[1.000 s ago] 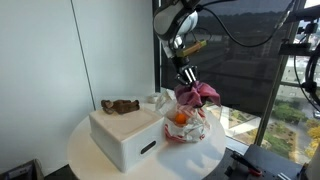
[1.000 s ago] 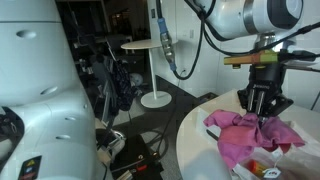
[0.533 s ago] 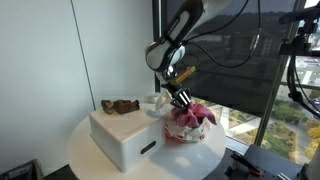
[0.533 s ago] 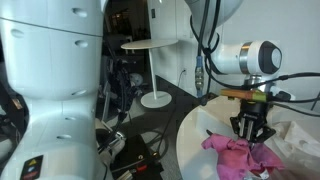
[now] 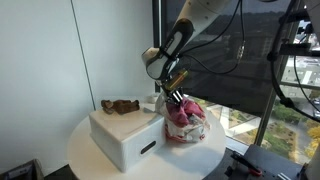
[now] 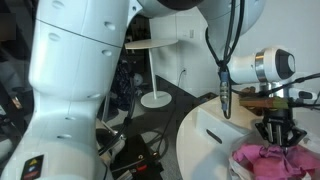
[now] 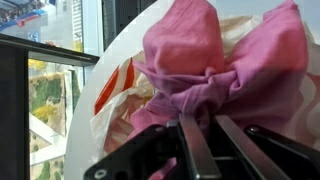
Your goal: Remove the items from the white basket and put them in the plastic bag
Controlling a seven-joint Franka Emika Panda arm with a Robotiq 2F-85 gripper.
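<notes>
My gripper shifts slightly toward the basket side of the bag next, then lowers into the bag's opening [image 5: 182, 110] [image 7: 204, 90]. The reason is that the pink cloth still sits bunched on top of the bag.
A white basket [image 5: 125, 137] sits on the round white table [image 5: 88, 158], with a brown item [image 5: 119, 105] lying on its far edge. Beside it stands a clear plastic bag [image 5: 189, 131] with red print and something orange inside. My gripper [image 5: 176, 99] is low over the bag's mouth, shut on a pink cloth [image 5: 184, 113] that rests bunched on top of the bag. The cloth also shows under the gripper [image 6: 276, 134] in an exterior view [image 6: 268, 165]. In the wrist view the cloth [image 7: 215, 55] is pinched between the fingers [image 7: 200, 125] and covers most of the bag [image 7: 118, 92].
The table edge [image 6: 205, 125] runs near the bag. A tall window with dark frame [image 5: 270, 90] stands behind the table. A small round side table [image 6: 152, 47] stands farther off.
My gripper has come down and towards the basket with the pink cloth, from above the bag to its mouth. The cloth now rests bunched on the bag.
</notes>
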